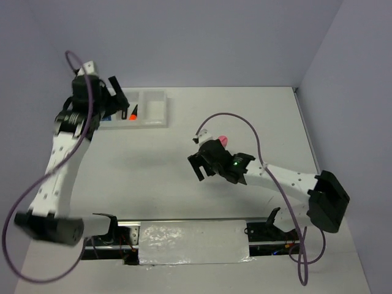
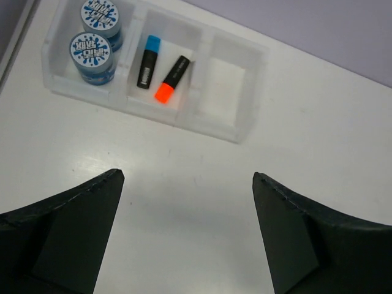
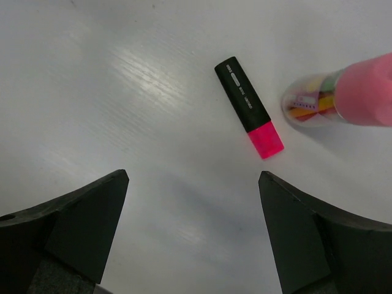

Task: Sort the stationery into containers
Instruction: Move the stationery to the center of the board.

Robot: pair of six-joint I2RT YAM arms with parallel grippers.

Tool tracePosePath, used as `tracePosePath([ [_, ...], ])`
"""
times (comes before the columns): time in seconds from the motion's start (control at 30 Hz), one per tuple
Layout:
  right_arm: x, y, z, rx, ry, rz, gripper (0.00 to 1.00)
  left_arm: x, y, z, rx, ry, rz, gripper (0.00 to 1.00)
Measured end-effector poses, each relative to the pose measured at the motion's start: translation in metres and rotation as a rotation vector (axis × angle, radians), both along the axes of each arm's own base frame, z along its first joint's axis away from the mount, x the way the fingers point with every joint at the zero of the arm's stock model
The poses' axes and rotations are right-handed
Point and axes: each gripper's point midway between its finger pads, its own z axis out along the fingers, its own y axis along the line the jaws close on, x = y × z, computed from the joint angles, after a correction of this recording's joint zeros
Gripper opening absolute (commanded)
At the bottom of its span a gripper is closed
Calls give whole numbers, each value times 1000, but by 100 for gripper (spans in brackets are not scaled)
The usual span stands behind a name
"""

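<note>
My right gripper should next lower its open fingers outward to the pink-capped highlighter, which lies below and outward, and turn them to fit around its slanting black body (image 3: 242, 95).
The translucent tray (image 2: 245, 86) has three compartments. Two blue tubs (image 2: 92, 56) stand in its left one. The blue-capped highlighter (image 2: 147, 61) and the orange-capped highlighter (image 2: 172, 78) lie in the middle one, and the right one is empty. My left gripper (image 2: 187, 176) is open and empty over the table just in front of the tray (image 1: 156, 105). My right gripper (image 3: 193, 176) is open and empty. The pink-capped highlighter (image 3: 248, 107) lies on the table just beyond it. The bottle (image 3: 343, 95), a clear tube with a pink cap, stands upright to its right, and its cap (image 1: 223, 140) shows in the top view.
The table is plain white, with grey walls behind and to the right. The tray sits at the back left. The right arm (image 1: 275, 177) stretches across the middle right, and its purple cable loops above it.
</note>
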Motion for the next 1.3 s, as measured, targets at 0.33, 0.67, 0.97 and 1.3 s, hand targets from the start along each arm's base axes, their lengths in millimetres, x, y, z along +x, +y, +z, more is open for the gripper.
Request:
tracePosePath([
  [0.33,24,5,-43,-237,81,99,93,-134,-16,-41,-51,-88,-196,99],
  [0.67,48,-7,-89,-410,201,121,93,-148,-21,-112,-74,36,-225,99],
  [0.97,52,3,-102,-400,277,178,92,-156,-28,-84,-81,-101,-261,99],
  [1.3,41,4,-111,-278,396,228,67,-152,-30,-91,-82,-71,-268,99],
])
